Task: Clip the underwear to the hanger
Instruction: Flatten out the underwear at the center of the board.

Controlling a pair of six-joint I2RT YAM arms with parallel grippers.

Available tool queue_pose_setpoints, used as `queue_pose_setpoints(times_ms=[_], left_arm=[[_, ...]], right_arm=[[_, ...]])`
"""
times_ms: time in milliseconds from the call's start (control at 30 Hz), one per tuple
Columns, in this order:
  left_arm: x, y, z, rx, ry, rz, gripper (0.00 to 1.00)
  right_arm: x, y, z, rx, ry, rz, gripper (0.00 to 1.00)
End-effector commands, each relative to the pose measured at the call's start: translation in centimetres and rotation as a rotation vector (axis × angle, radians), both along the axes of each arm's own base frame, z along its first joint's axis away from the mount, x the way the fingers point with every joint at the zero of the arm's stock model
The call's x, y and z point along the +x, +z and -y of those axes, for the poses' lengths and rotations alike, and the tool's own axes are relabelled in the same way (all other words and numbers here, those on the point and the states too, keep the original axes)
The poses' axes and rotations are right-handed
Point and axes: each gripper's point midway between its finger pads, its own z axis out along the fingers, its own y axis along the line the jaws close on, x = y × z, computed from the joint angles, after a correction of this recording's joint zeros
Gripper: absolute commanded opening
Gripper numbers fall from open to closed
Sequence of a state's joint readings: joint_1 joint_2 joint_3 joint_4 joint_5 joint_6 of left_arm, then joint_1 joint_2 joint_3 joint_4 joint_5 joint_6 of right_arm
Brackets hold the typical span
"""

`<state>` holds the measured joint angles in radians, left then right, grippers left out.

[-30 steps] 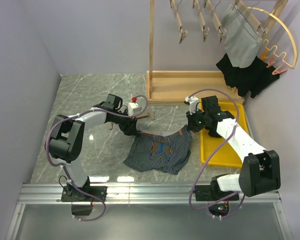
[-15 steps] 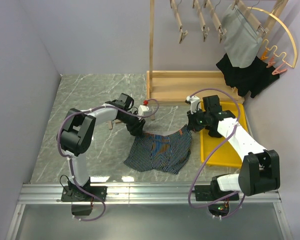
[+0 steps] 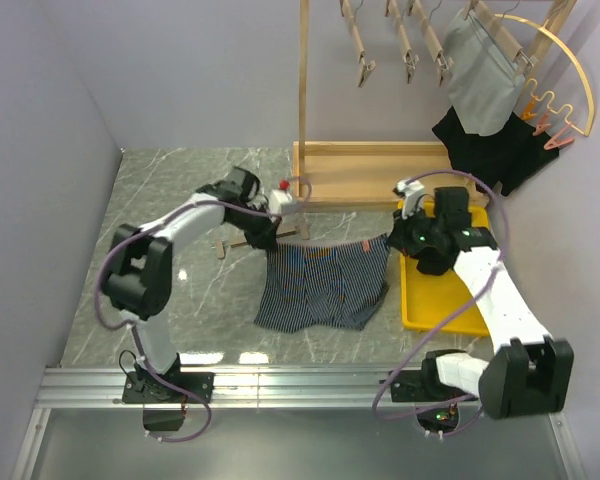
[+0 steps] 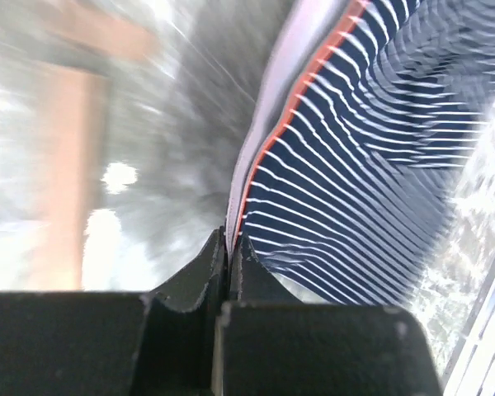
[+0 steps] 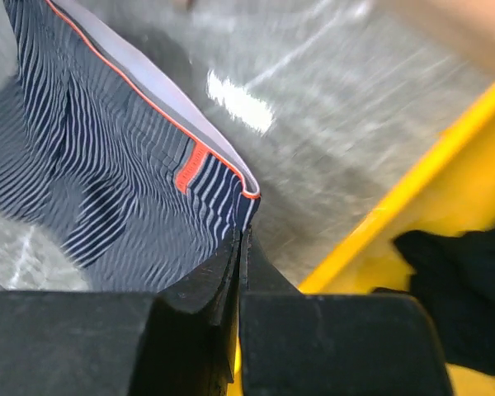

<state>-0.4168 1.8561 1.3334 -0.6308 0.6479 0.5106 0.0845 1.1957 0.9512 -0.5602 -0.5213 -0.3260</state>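
Next, my left gripper moves back and down to its left in the top view and releases the waistband's corner, since bare marble clear of the bar lies below.
The underwear (image 3: 320, 285), navy with thin white stripes and an orange-edged waistband, hangs stretched between my two grippers, its lower part resting on the marble table. My left gripper (image 3: 270, 238) is shut on the waistband's left corner; in the left wrist view the fabric (image 4: 363, 165) runs straight out of the closed left gripper (image 4: 233, 235). My right gripper (image 3: 392, 240) is shut on the right corner, and the right wrist view shows the cloth (image 5: 91, 165) pinched in the right gripper (image 5: 242, 235). Wooden clip hangers (image 3: 362, 50) hang from the rack at the back.
A wooden rack base (image 3: 380, 170) stands behind the underwear. A yellow tray (image 3: 435, 305) lies under the right arm. A grey garment (image 3: 480, 75) hangs on a hanger at the right, black clothes (image 3: 490, 150) below it. A wooden bar (image 3: 220, 246) lies under the left arm.
My left gripper has shut on the waistband's left corner. Both arms then rose and drew slightly apart, pulling the underwear's waistband straighter; the right arm moved right.
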Motion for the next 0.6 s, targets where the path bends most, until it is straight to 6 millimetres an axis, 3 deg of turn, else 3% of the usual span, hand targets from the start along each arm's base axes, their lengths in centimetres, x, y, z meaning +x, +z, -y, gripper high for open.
queue_pose_setpoints(times_ms=[0,100,133,267,333,500,567], left_arm=[[1.5,11.4,-1.6,-0.085,0.084,0.204,0.00],[0.2,13.7,-2.5,-0.089,0.102,0.255,0.00],[-0.7,15.3,-2.9,-0.107,0.110,0.294,0.00],[-3.7,17.3,-3.7,-0.140,0.133,0.311,0.00],[-5.8,18.4,-4.3,-0.156,0.127,0.307,0.00],[-12.9,18.6,-4.9,-0.173,0.021,0.269,0.00],[-14.9,18.2,-5.1,-0.184,-0.005,0.247,0.00]], right_arm=[[0.8,8.5,-0.2,0.077,0.036,0.279,0.00],[-0.7,11.4,-0.7,0.101,0.070,0.379,0.00],[-1.2,12.0,-1.0,0.113,0.085,0.397,0.00],[-3.5,14.8,-1.1,0.124,0.094,0.500,0.00],[-4.5,15.2,-1.1,0.125,0.100,0.513,0.00],[-8.7,15.8,-1.4,0.118,0.163,0.552,0.00],[-10.2,16.0,-1.5,0.113,0.182,0.572,0.00]])
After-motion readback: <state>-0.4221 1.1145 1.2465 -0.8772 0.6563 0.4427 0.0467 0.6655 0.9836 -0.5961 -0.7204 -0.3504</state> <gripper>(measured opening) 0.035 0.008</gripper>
